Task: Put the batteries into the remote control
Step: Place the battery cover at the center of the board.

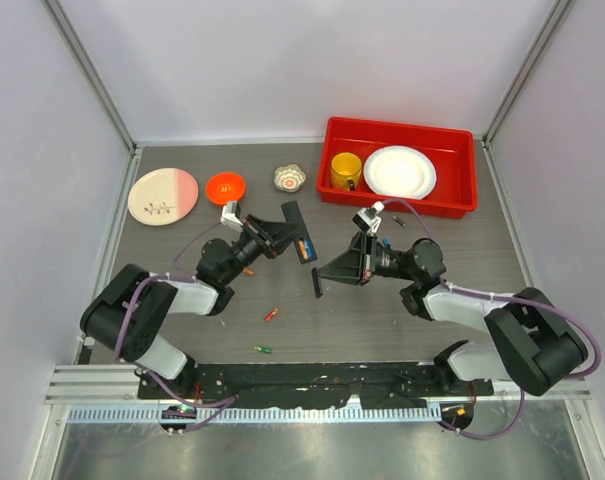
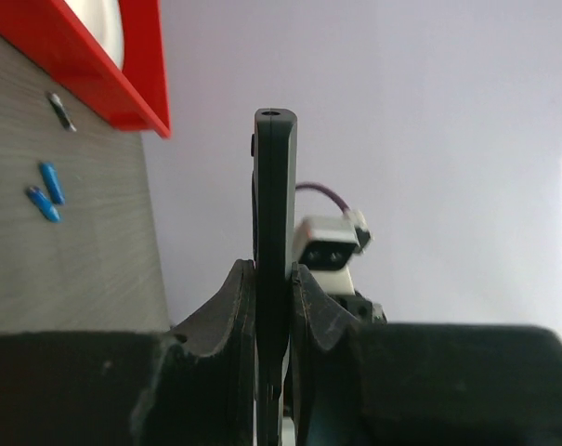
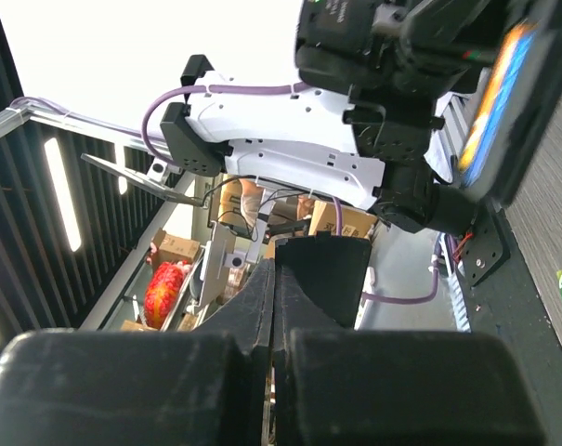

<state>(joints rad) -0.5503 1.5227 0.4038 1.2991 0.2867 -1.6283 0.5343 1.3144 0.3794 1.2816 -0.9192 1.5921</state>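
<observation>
My right gripper is above bare tabletop, clear of the red battery (image 1: 271,314), so next it needs to bring the thin black piece down, tilt it flat and release it there.
My left gripper (image 1: 274,238) is shut on the remote control (image 1: 298,228), a slim black bar held tilted above the table. In the left wrist view the remote control (image 2: 274,186) stands edge-on between the fingers. Orange and blue batteries (image 3: 496,93) sit in its open compartment. My right gripper (image 1: 334,272) is shut on a small thin black flat piece (image 3: 329,265), close to the remote's lower end. A red battery (image 1: 271,314) and a green battery (image 1: 264,349) lie on the table in front. Two blue batteries (image 2: 45,193) lie near the red tray.
A red tray (image 1: 462,205) at the back right holds a yellow mug (image 1: 345,171) and a white plate (image 1: 399,172). An orange bowl (image 1: 225,187), a pink-and-white plate (image 1: 163,195) and a small foil cup (image 1: 290,178) stand at the back.
</observation>
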